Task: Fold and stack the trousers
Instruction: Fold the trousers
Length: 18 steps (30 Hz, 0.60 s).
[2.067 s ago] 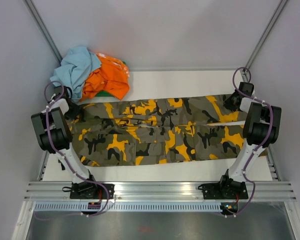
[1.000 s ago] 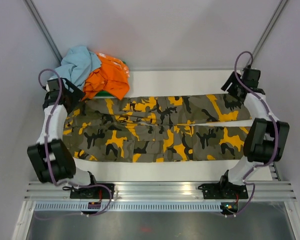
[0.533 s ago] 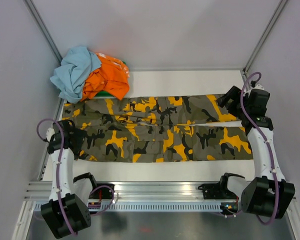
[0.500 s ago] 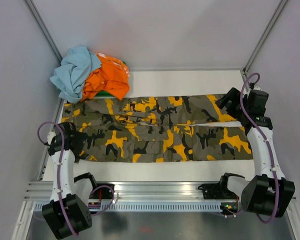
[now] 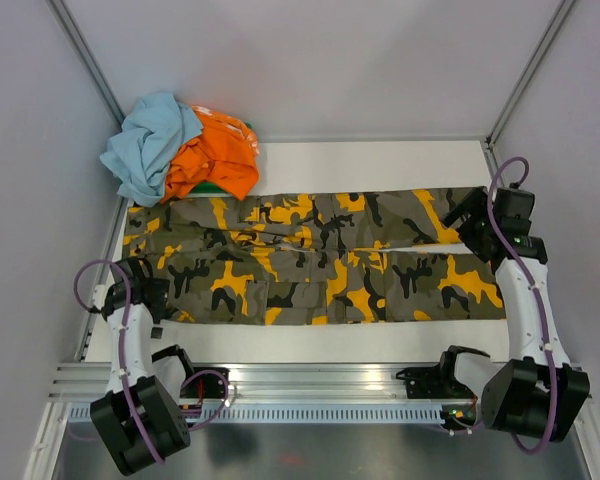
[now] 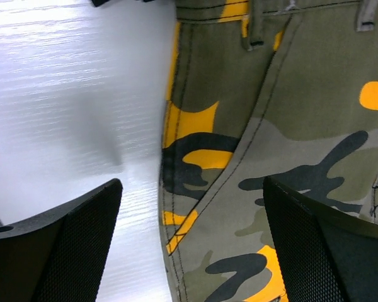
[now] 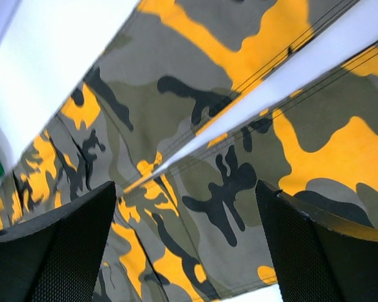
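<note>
My left gripper should next move down to the trousers' side seam below the waistband, at the near corner of the waist. Then it should close on that seam.
The camouflage trousers (image 5: 310, 258) lie flat across the white table, waist to the left and leg ends to the right. My left gripper (image 5: 156, 296) hovers open over the near corner of the waist. In the left wrist view its fingers (image 6: 57, 251) straddle the side seam of the trousers (image 6: 271, 145), with the left gripper (image 6: 192, 251) holding nothing. My right gripper (image 5: 467, 218) hangs open above the leg ends, over the narrow gap between the two legs. The right gripper (image 7: 189, 245) is empty above the trousers (image 7: 239, 182) in the right wrist view.
A heap of other clothes sits at the back left corner: a light blue garment (image 5: 150, 140) and an orange one (image 5: 215, 155). Bare white table (image 5: 370, 160) runs behind the trousers. A metal rail (image 5: 320, 380) borders the near edge, and walls close in on both sides.
The left arm has drawn back toward the near side. The left gripper went from the far waist corner to the near one; the right came off the far leg hem. The trousers have settled flat on the table.
</note>
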Available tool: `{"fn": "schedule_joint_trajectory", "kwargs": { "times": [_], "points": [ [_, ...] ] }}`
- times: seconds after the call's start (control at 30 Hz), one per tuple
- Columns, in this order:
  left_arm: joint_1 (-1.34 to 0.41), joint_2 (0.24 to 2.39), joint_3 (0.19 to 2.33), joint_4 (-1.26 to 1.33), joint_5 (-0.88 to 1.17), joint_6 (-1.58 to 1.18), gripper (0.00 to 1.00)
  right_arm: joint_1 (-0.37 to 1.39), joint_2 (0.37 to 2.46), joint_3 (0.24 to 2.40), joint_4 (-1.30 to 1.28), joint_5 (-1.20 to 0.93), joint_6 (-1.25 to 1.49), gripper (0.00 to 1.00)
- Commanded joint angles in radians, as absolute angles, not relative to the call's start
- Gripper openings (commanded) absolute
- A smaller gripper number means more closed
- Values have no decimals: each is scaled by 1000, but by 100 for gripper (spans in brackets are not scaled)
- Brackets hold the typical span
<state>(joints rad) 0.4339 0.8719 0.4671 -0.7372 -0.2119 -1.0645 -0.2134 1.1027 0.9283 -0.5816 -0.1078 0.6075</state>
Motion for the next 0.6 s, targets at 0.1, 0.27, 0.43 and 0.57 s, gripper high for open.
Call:
{"fn": "schedule_joint_trajectory", "kwargs": {
  "times": [0.1,0.27,0.43,0.57],
  "points": [
    [440,893,428,-582,-129,-1019,95,-216,1005,887,-583,78,738,98],
    [442,953,371,-496,-72,-1051,94,-219,1003,775,-589,106,831,98],
    [439,995,334,-433,-87,-1055,93,-221,976,727,-578,155,864,98],
    [440,1029,327,-397,-86,-1061,91,-219,998,742,-603,186,847,98]
  ]
}}
